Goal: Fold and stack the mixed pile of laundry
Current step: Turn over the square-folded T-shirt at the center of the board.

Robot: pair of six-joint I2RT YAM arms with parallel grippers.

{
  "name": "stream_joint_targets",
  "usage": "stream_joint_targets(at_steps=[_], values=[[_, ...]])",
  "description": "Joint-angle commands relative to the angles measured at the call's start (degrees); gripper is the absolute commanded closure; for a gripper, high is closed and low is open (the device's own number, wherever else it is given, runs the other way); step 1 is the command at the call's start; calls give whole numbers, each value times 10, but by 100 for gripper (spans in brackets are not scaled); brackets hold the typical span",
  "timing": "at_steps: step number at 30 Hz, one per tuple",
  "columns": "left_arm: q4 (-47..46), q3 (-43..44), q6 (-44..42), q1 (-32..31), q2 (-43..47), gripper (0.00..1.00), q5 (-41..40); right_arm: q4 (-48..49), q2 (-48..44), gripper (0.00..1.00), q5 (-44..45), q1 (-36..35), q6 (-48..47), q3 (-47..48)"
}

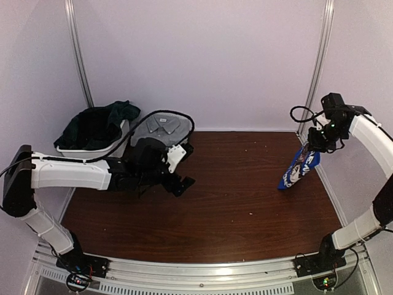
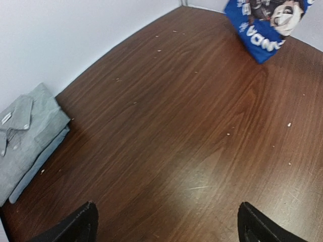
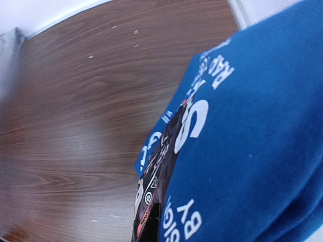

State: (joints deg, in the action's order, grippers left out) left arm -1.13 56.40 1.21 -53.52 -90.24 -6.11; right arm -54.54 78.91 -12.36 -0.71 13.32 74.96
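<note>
Next, my right gripper moves across toward the table's middle point(image 1: 229, 188) point(image 3: 78, 141) and down, laying the royal-blue T-shirt down still folded and letting go, since the wood there is bare.
My right gripper point(image 1: 319, 140) is raised at the back right, shut on a royal-blue T-shirt point(image 1: 299, 167) with a printed graphic. The shirt hangs down with its lower end at the table. It covers the right half of the right wrist view point(image 3: 252, 126), and one black fingertip shows there. It also shows far off in the left wrist view point(image 2: 265, 22). My left gripper point(image 1: 181, 183) is open and empty, low over the bare wood at the left; its black fingertips point(image 2: 83, 224) stand wide apart. A folded grey collared shirt point(image 1: 161, 126) lies at the back left, also in the left wrist view point(image 2: 25, 136).
A white plastic basket point(image 1: 116, 144) stands at the back left corner with a dark green garment point(image 1: 98, 123) heaped in it. The brown wooden table point(image 1: 245, 203) is walled by pale panels behind and at both sides.
</note>
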Motion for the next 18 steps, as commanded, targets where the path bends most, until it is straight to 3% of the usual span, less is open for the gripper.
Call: stream_joint_targets(at_steps=[1, 5, 10, 18], values=[[0, -48, 41, 29, 81, 2, -11, -199, 46, 100, 270, -1, -71, 133], [26, -82, 43, 32, 126, 2, -38, -247, 156, 100, 353, -55, -69, 242], [66, -93, 72, 41, 157, 2, -78, -288, 331, 100, 385, -198, -40, 313], [123, -93, 168, 113, 230, 2, -66, -323, 594, 100, 331, -433, 1, 465]])
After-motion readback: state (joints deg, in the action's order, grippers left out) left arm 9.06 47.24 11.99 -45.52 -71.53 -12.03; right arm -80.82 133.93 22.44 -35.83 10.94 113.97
